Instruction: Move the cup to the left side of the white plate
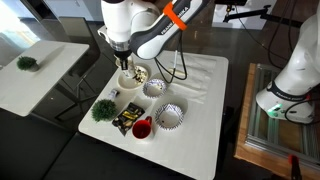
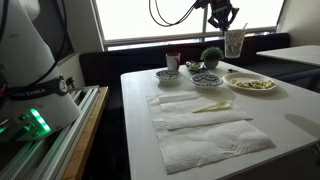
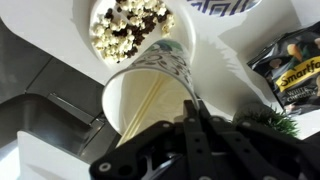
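Note:
My gripper should next go down past the dish's edge and release the cup on the bare tabletop by the snack packet (image 3: 228, 84), because the cup is still hanging over the dish.
My gripper (image 3: 190, 112) is shut on the rim of the cream-white cup (image 3: 148, 88), which has a green print and a straw-like stick inside. In both exterior views the cup (image 2: 234, 43) hangs from the gripper (image 2: 224, 22), lifted above the table. In an exterior view the cup (image 1: 127, 79) is over the edge of the dish with dark and yellow contents (image 1: 139, 73), with the gripper (image 1: 121, 52) above it. The small bowl with a blue-patterned rim lies just beside that dish, and it also shows in an exterior view (image 2: 167, 75).
On the white table (image 1: 200, 110) are a bowl with a dark-striped rim (image 1: 170, 116), a red cup (image 1: 142, 128), a small green plant (image 1: 103, 109) and a snack packet (image 1: 125, 119). White napkins (image 2: 200, 125) cover part of the table. My own base (image 1: 290, 90) stands nearby.

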Motion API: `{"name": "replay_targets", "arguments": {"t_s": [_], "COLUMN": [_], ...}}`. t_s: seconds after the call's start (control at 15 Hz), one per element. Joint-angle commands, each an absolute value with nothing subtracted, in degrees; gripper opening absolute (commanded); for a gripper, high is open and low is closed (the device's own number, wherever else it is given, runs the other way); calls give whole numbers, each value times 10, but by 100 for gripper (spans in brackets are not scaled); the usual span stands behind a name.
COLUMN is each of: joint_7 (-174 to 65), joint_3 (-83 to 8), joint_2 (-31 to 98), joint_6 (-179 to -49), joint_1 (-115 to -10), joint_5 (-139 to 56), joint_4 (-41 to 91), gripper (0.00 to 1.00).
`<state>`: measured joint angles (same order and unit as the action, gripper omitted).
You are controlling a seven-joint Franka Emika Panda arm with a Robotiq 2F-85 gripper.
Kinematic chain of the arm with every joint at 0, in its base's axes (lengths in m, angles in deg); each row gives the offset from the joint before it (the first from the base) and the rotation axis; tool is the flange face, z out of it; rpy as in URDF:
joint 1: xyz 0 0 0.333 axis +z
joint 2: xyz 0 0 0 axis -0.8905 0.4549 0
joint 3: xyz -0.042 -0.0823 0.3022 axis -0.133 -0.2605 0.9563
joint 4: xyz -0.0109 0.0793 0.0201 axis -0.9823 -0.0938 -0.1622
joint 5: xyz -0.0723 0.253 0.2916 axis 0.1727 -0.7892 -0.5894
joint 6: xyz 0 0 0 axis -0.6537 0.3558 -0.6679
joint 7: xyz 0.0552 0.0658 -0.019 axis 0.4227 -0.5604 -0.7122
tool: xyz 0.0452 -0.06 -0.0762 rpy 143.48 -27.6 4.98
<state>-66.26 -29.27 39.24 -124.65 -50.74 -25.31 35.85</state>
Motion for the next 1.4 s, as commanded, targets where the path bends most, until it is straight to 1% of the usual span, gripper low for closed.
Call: {"name": "replay_targets", "arguments": {"t_s": [0.0,0.4,0.67,1.33], "joint_7": [-783,-953,-1036,-1126], "joint_3": [-252,-181,-154,-154], "joint_2": [435,476,504,570], "joint_6": [-1245,-1240,-1232,-1231], "joint_1": [-541,-582,-598,-591], "joint_5": [-293,-360,-389,-384], "joint_4": [303,266,247,210], "gripper": [1,1,1,1]}}
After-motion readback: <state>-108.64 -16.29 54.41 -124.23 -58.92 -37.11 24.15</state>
